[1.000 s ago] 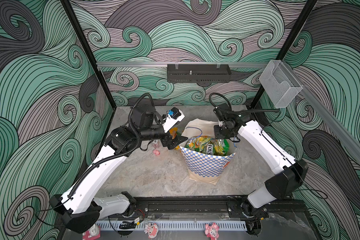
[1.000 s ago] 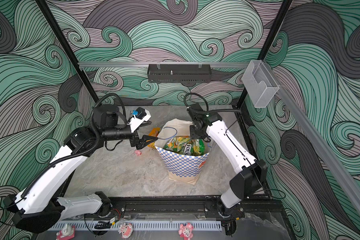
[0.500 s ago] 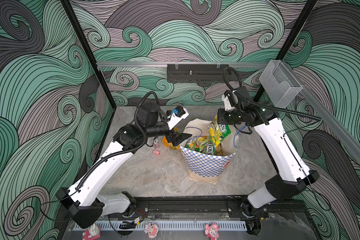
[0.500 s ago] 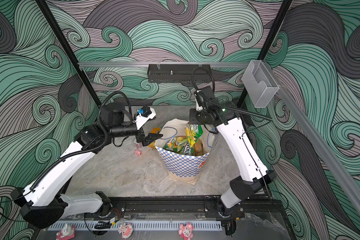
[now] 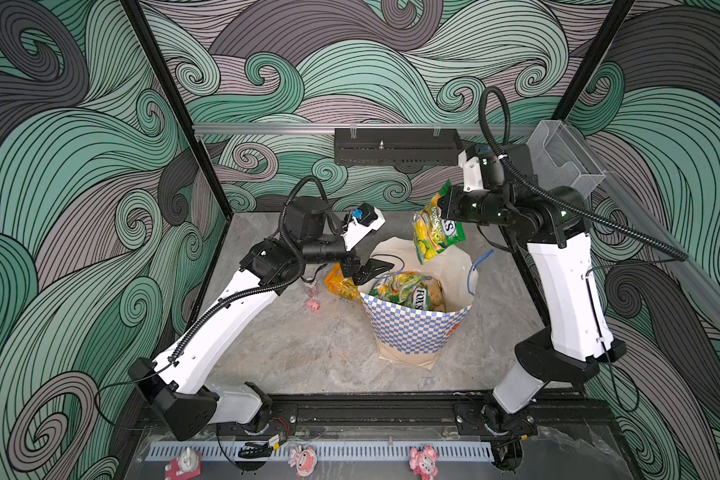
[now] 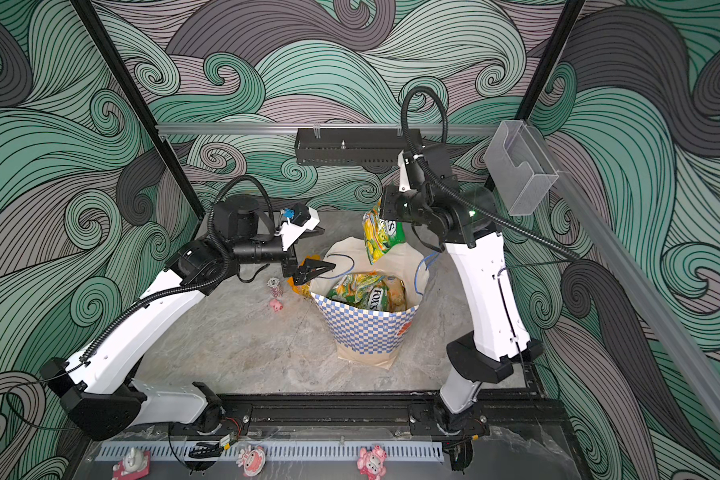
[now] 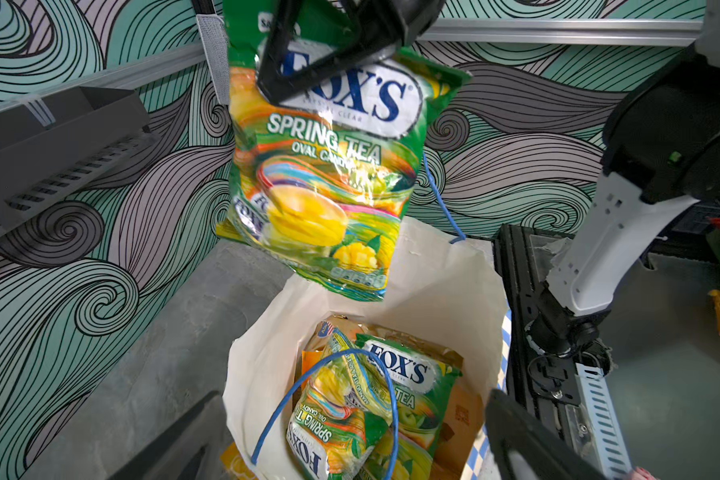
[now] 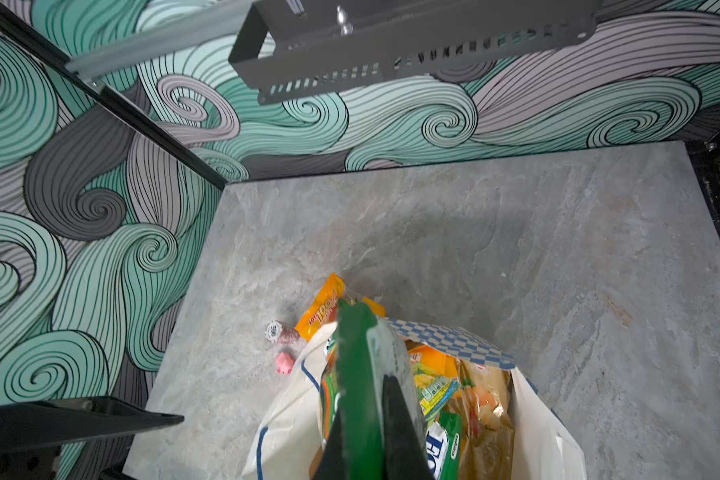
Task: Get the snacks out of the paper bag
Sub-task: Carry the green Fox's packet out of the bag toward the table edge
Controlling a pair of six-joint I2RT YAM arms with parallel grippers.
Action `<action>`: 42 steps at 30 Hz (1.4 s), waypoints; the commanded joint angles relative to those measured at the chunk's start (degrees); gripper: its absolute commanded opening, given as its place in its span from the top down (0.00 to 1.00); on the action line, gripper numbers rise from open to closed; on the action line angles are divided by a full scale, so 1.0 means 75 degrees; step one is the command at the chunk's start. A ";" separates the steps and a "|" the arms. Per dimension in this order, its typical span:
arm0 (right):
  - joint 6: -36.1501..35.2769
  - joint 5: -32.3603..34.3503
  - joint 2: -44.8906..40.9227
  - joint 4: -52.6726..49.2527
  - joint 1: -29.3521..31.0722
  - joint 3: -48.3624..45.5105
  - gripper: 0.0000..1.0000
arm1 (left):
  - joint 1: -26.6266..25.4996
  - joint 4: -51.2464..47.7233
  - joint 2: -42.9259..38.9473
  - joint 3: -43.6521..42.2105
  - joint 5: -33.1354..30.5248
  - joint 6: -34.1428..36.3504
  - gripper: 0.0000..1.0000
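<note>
The robot should next carry the FOX'S packet (image 8: 356, 374) outward in its right gripper, lower it to the bare tabletop behind the bag's far rim (image 8: 492, 304) and release it there.
The paper bag (image 5: 416, 332) (image 6: 366, 332) stands upright on the table, its mouth open. Several snacks (image 5: 408, 291) (image 6: 366, 291) (image 7: 371, 399) (image 8: 454, 399) lie inside. My right gripper (image 5: 443, 208) (image 6: 385, 212) (image 8: 366, 415) is shut on the top edge of a green-yellow FOX'S packet (image 5: 435, 232) (image 6: 381, 237) (image 7: 329, 174) (image 8: 356, 374), which hangs above the bag's far rim. My left gripper (image 5: 371, 268) (image 6: 314, 268) (image 7: 352, 399) hovers open at the bag's left rim, holding nothing. An orange-yellow packet (image 5: 339, 284) (image 6: 298, 286) (image 8: 323, 309) lies on the table against the bag's left side.
A tiny pink pig (image 5: 313, 305) (image 6: 276, 305) (image 8: 284, 363) and a small round stack (image 5: 309, 286) (image 8: 279, 331) sit left of the bag. A black shelf (image 5: 395, 147) hangs on the back rail and a grey mesh box on the right side rail. Cartoon toys (image 5: 302, 459) line the front edge.
My right gripper has lifted the FOX'S packet up out of the bag. My left gripper has moved right to the bag's rim and opened a little wider.
</note>
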 commanded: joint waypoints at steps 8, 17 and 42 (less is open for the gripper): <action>0.0354 -0.0272 0.0677 0.0863 -0.1572 0.0632 1.00 | 0.0269 -0.0043 -0.0170 0.0127 0.0966 0.0546 0.01; 0.0675 -0.0771 0.1241 0.1784 -0.2837 0.0364 1.00 | 0.0364 0.0511 0.0077 -0.0014 0.1439 0.1018 0.01; 0.2057 -0.3289 0.3790 0.3937 -0.3307 -0.1986 1.00 | 0.0365 0.0310 0.0429 0.0641 0.0855 0.0849 0.01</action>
